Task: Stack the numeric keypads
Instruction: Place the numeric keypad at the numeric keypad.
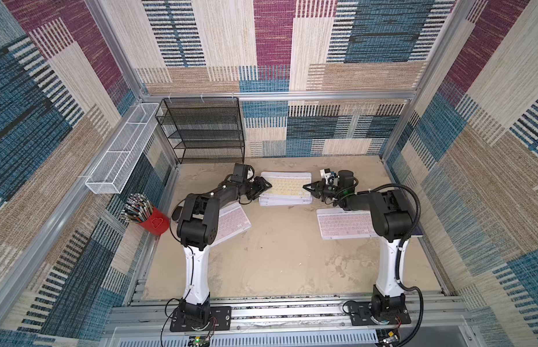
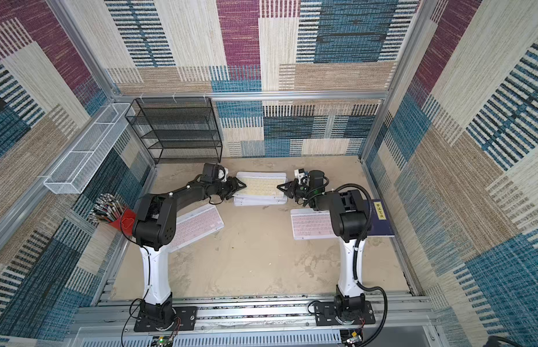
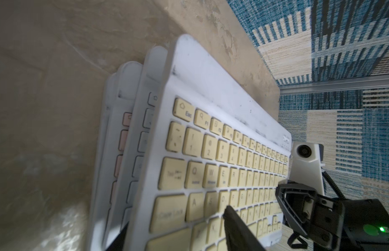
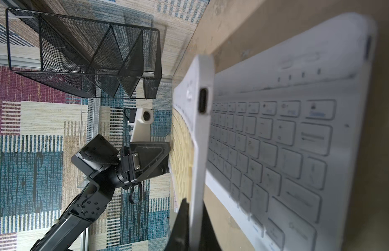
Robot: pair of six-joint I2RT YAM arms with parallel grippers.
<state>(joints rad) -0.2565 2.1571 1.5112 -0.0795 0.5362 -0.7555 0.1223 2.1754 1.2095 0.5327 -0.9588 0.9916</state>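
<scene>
The white frame goes down with my right gripper toward the white-keyed keypad's end [image 4: 301,146] next and is released, since the yellow-keyed keypad's held end hovers above the stack.
A yellow-keyed keypad [image 1: 287,186] [image 2: 261,186] lies on top of a stack of keypads [image 1: 284,202] at the back middle. My left gripper [image 1: 266,187] [image 3: 176,219] is open and straddles its left end, one finger [image 3: 234,221] over the keys and the other beneath. My right gripper [image 1: 309,187] [image 4: 194,202] is shut on the white frame of its right end [image 4: 197,152]. That end is held a little above a white-keyed keypad [image 4: 276,141] [image 3: 145,121]. A pink one [image 3: 124,121] lies lower. Two more pink keypads [image 1: 231,223] [image 1: 342,223] lie flat, partly under my arms.
A dark blue book [image 2: 380,219] lies by the right wall, just past the right pink keypad's end. A black mesh shelf [image 1: 201,129] stands at the back left. A white mesh basket [image 1: 123,150] hangs on the left wall, above a red cup of pens [image 1: 152,220].
</scene>
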